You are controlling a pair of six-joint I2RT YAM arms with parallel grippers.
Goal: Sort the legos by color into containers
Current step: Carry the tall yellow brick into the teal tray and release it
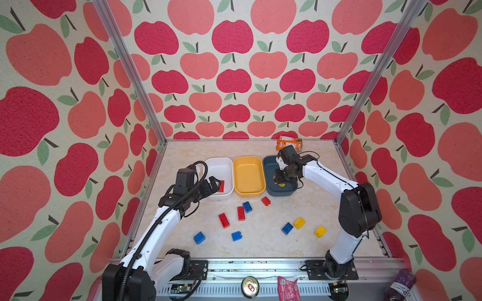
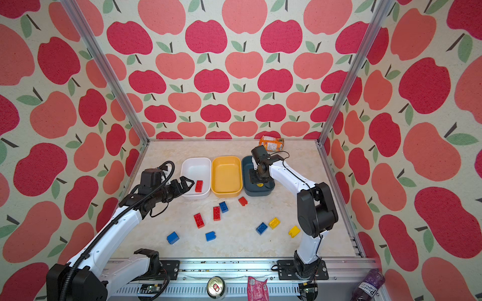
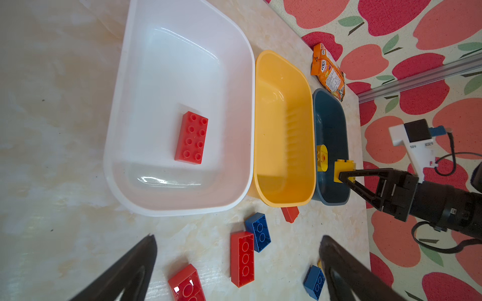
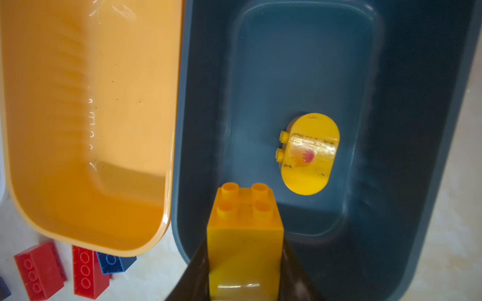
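My right gripper lowers into the dark container's near corner (image 1: 271, 188) (image 4: 212, 186) beside the yellow container next and releases the yellow lego, since a rounded yellow piece lies there.
Three containers stand in a row: white (image 1: 227, 162), yellow (image 1: 249, 160) and dark blue-grey (image 1: 268, 166). A red lego (image 3: 191, 136) lies in the white one. My left gripper (image 1: 215, 183) hangs open and empty by that tub's near corner. My right gripper (image 4: 245, 260) is shut on a yellow lego (image 4: 245, 234) above the near end of the dark container (image 4: 300, 65), where a rounded yellow piece with a red dot (image 4: 309, 153) lies. Loose on the table are red legos (image 1: 223, 220), blue legos (image 1: 199, 237) and yellow legos (image 1: 320, 231).
An orange snack packet (image 1: 289, 142) lies at the back behind the dark tub. A can (image 1: 250, 286), a pink wrapper (image 1: 288, 288) and a bottle (image 1: 400, 285) sit on the front rail. Apple-patterned walls enclose the table on three sides.
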